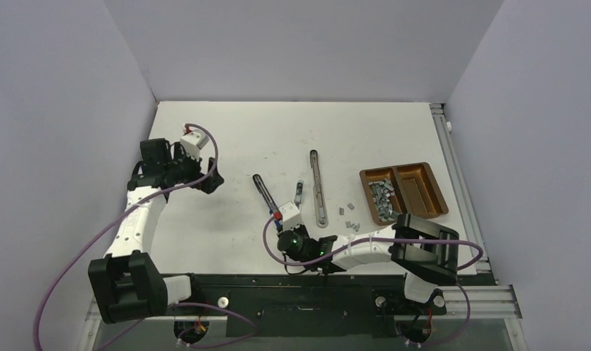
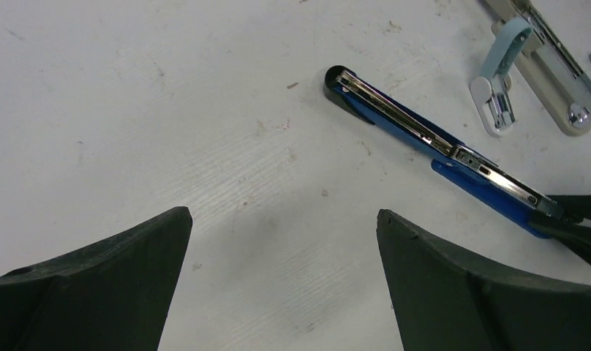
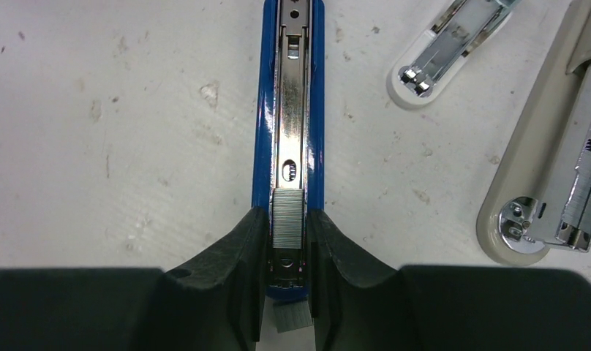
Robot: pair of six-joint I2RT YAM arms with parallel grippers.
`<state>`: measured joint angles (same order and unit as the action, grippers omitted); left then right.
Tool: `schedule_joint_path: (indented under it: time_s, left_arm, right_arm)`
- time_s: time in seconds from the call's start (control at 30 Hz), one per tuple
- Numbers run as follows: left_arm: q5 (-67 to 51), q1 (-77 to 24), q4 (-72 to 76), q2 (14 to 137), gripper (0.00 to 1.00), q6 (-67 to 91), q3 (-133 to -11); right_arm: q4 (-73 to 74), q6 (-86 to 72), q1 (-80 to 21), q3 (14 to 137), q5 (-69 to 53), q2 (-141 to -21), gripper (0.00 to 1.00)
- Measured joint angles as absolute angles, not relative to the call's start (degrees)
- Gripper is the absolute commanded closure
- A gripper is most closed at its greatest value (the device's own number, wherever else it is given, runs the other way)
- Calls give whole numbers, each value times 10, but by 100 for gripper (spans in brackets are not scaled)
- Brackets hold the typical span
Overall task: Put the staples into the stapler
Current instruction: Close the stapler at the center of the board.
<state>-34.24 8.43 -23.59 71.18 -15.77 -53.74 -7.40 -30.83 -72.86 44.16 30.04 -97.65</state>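
Note:
My left gripper will next move across, turn and go down to close on the blue stapler's loose far end (image 1: pixel 257 178) (image 2: pixel 341 80), which is below my gripper and to its right in the top view.
The blue stapler (image 1: pixel 264 192) lies open on the table, its metal channel facing up. In the right wrist view a silvery staple strip (image 3: pixel 288 218) sits in the channel of this stapler (image 3: pixel 287 110) at its near end. My right gripper (image 3: pixel 287 216) is closed narrowly around that end, one finger on each side. A second staple strip (image 3: pixel 291 315) lies on the table just below the stapler's end. My right gripper also shows in the top view (image 1: pixel 278 219). My left gripper (image 1: pixel 207 180) is open and empty, left of the stapler (image 2: pixel 424 139); its fingertips (image 2: pixel 172 219) hang above bare table.
A small pale blue stapler (image 1: pixel 298 192) and a long beige stapler (image 1: pixel 319 187) lie open right of the blue one. A brown two-part tray (image 1: pixel 424 191) holds several staple strips (image 1: pixel 381 194) in its left half. Loose strips (image 1: pixel 349 214) lie between tray and staplers.

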Motion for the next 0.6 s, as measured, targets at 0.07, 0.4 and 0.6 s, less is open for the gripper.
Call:
schedule_joint_path:
  time_s: [0.07,0.4,0.6]
  left_arm:
    - [-351,70,-262,715,4,-211,-536]
    - [-368,-5,-333,720,4,-506,-454]
    - [-369,-31,-335,768,0,-619,-450]
  right_arm:
    - [-86,-300,-734,422,283,-960,91]
    - [-146,-270,-752,363,223,-921,91]
    - [-167,-257,-753,357,206,-921,91]
